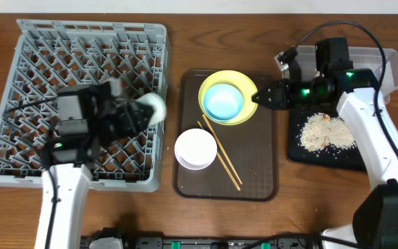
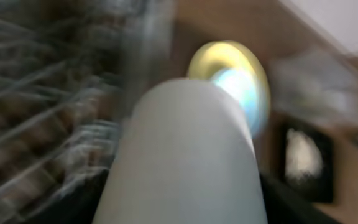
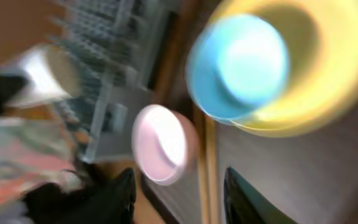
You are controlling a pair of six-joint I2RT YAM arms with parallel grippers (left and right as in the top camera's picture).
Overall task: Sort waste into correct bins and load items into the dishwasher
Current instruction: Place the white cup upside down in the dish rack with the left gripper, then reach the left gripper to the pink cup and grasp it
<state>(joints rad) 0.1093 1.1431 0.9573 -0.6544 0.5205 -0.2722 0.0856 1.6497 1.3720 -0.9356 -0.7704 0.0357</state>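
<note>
The near wires of the rack are empty and below my left gripper. I need to move it left in the overhead view to them next, lower it and let go of the cup (image 1: pixel 154 107).
My left gripper (image 1: pixel 138 114) is shut on the small white cup (image 1: pixel 154 107) and holds it over the right edge of the grey dish rack (image 1: pixel 81 41). The cup fills the left wrist view (image 2: pixel 185 155). The light blue bowl (image 1: pixel 223 101) sits in the yellow plate (image 1: pixel 244 83) on the brown tray. The pale pink cup (image 1: pixel 196 149) and two chopsticks (image 1: pixel 221 153) lie below them. My right gripper (image 1: pixel 257 97) is open and empty beside the plate's right rim; its fingers (image 3: pixel 179 199) show in the blurred right wrist view under the blue bowl (image 3: pixel 241 65) and pink cup (image 3: pixel 163 143). The tissue and wrapper are not visible.
The dark brown serving tray (image 1: pixel 261 180) lies in the middle. The black tray (image 1: pixel 296 152) at the right holds beige food scraps (image 1: pixel 327 131). The clear tub (image 1: pixel 392 66) stands behind it, partly hidden by my right arm.
</note>
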